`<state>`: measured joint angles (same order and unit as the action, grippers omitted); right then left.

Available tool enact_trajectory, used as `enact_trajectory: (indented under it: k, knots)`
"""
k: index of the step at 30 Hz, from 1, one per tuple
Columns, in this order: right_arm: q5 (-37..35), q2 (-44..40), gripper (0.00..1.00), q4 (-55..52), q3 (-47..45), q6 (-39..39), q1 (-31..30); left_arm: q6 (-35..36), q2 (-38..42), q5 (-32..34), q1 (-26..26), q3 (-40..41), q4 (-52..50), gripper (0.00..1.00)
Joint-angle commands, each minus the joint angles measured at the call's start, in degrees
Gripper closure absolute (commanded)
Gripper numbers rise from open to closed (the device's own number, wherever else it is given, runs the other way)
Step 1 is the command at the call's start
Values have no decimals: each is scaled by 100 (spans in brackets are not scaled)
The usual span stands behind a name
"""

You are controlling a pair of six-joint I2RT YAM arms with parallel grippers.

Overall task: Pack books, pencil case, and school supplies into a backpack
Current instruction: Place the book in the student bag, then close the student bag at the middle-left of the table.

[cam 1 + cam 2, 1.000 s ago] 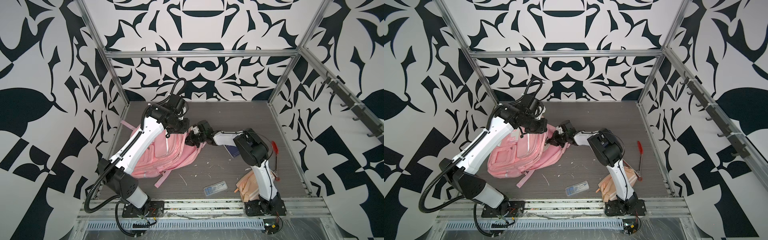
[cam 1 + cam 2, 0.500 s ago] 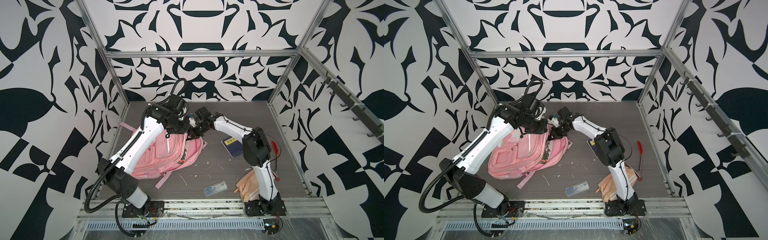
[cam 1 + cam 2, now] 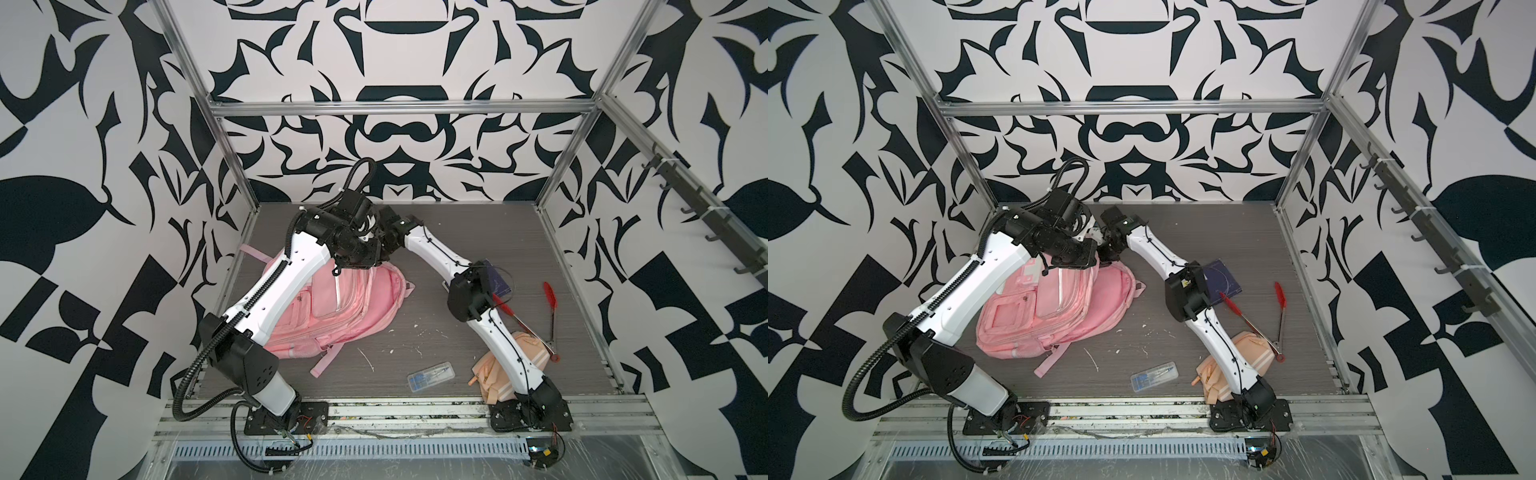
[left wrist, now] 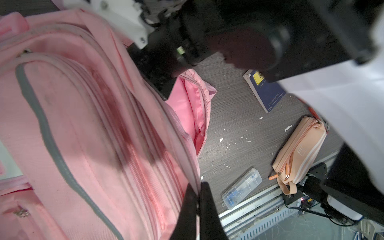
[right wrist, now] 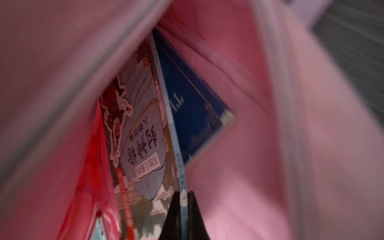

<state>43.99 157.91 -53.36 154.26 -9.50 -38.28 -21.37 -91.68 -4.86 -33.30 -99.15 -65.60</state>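
Note:
My left gripper should next lower the backpack's rim that it holds toward the lower edge of the backpack's opening (image 3: 401, 285) (image 4: 206, 102) below the gripper and let go, as two of the three books already sit inside.
The pink backpack (image 3: 353, 316) lies at the left with its top lifted. My left gripper (image 4: 197, 185) is shut on the rim of its open mouth. My right gripper (image 5: 183, 193) is inside the backpack (image 5: 259, 166), shut on the spine of the pale illustrated book (image 5: 141, 124). A blue book (image 5: 193, 110) stands beside it inside. The navy book with the yellow label (image 3: 497, 277) lies on the table at the right. The peach pencil case (image 3: 1252, 347) lies partly under the right arm. The clear box of school supplies (image 3: 430, 376) lies near the front edge.
Red-tipped tongs (image 3: 549, 301) lie on the table right of the navy book. Both wrists crowd together over the backpack's top near the back wall. Small white scraps (image 3: 365, 359) dot the grey table (image 3: 457, 232). Metal frame posts edge the table.
My right gripper has risen from beside the backpack and gone back and left into its mouth with the book. The navy book is still partly covered by the right arm. The left arm has hardly moved.

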Motion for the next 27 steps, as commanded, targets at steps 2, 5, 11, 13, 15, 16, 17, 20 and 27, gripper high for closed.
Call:
enact_trajectory:
  k: [2,5,11,13,15,16,17,20,27]
  knots:
    - [153,-291,100,97,-21,-242,-284,-83,214,-213,-90,143,97,100]
    - [-425,-996,86,448,-884,-182,-293,-89,221,-112,-90,245,178,100]
    - [-721,-3175,2,1457,-2971,-900,657,-27,156,40,-41,429,447,100]
    - [-910,-3590,1,964,-2980,-714,905,78,58,38,-35,520,583,100]
    - [-1313,-4077,1,364,-3204,-421,1196,230,-150,104,-32,615,686,100]
    - [-1571,-4308,1,141,-3451,-341,1376,293,-254,117,-36,673,770,100]
    - [-1870,-4669,1,46,-3887,-332,1653,365,-394,105,-36,742,883,100]
    - [-2297,-5487,1,-25,-5296,-371,2732,375,-839,-49,-39,749,1173,100]
    - [-2914,-5816,0,-56,-6610,211,4206,-87,-1552,-366,-178,930,1724,100]
